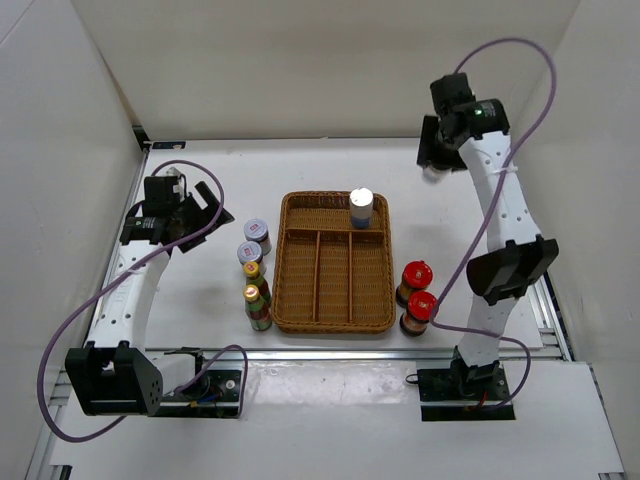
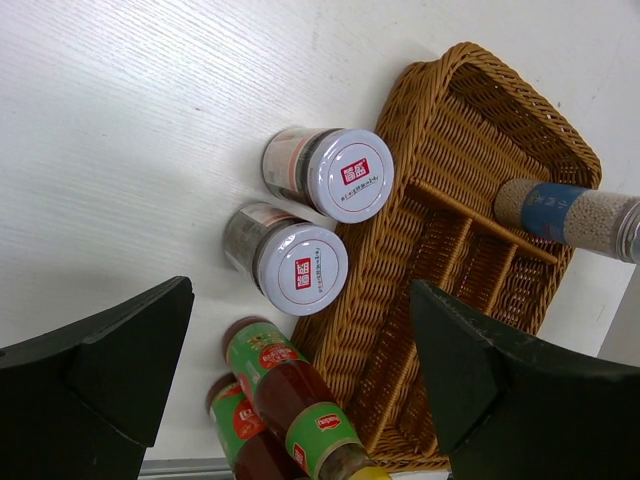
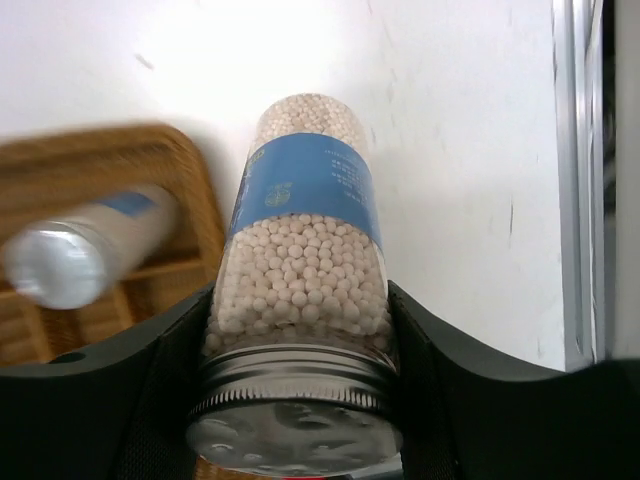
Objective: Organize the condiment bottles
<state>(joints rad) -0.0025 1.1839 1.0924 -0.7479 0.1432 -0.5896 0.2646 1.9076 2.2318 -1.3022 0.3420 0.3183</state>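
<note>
My right gripper will next carry the bottle of white beads over, lower and release it in free space beside the tray's cylinder, below the gripper, to its left in the top view.
My right gripper [image 1: 432, 160] is shut on a silver-capped cylinder bottle [image 3: 305, 290] of white beads with a blue label, at the table's far right. The second silver-capped cylinder [image 1: 361, 208] stands in the top section of the wicker tray [image 1: 300, 310]. Two grey-lidded jars [image 1: 255, 233] [image 1: 249, 253] and two slim green yellow-capped bottles [image 1: 253, 274] [image 1: 257, 303] stand in a column left of the tray. Two dark red-capped bottles [image 1: 416, 277] [image 1: 419, 311] stand right of it. My left gripper [image 1: 195, 210] is open and empty, left of the jars.
White walls enclose the table at the back and sides. A metal rail [image 1: 340, 352] runs along the near edge. The tray's three long compartments hold nothing.
</note>
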